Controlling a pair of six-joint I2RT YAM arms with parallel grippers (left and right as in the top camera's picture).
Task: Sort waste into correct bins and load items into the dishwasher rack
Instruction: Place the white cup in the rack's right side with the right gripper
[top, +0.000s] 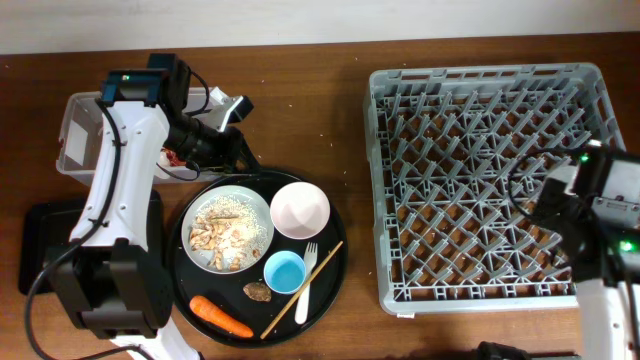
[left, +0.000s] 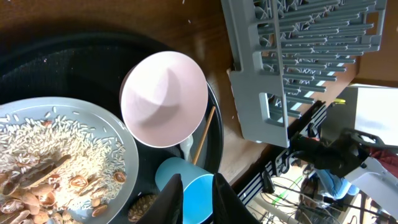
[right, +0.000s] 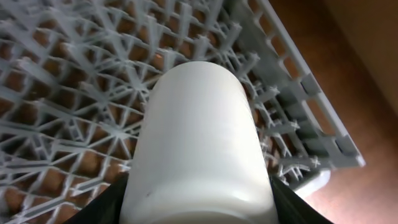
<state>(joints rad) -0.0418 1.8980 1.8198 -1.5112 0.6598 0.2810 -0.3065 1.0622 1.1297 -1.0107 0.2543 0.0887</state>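
The small white cup (right: 199, 124) is still above the rack's bottom, so my right gripper will next lower it onto that bottom beside the rack's side (right: 273, 140) and let go.
My right gripper (right: 199, 214) is shut on the small white cup (right: 199, 124), holding it just above the lattice floor of the grey dishwasher rack (right: 68, 74). In the overhead view the arm hides this cup over the rack's (top: 480, 90) right side. My left gripper (left: 199, 186) hangs over the round black tray's back edge, its fingers a narrow gap apart with nothing between them. Below it lie the plate (left: 56, 155) of rice and scraps, the pink bowl (left: 163, 99) and the light-blue cup (left: 186, 168). The white fork (top: 304, 290), carrot (top: 220, 316) and brown lump (top: 257, 291) lie on the tray.
The clear tub (top: 80, 125) stands at the back left, with something red (top: 174, 157) showing beside my left arm. The flat black tray (top: 45, 240) lies in front of it. A wooden stick (top: 318, 268) rests across the round black tray (top: 338, 262).
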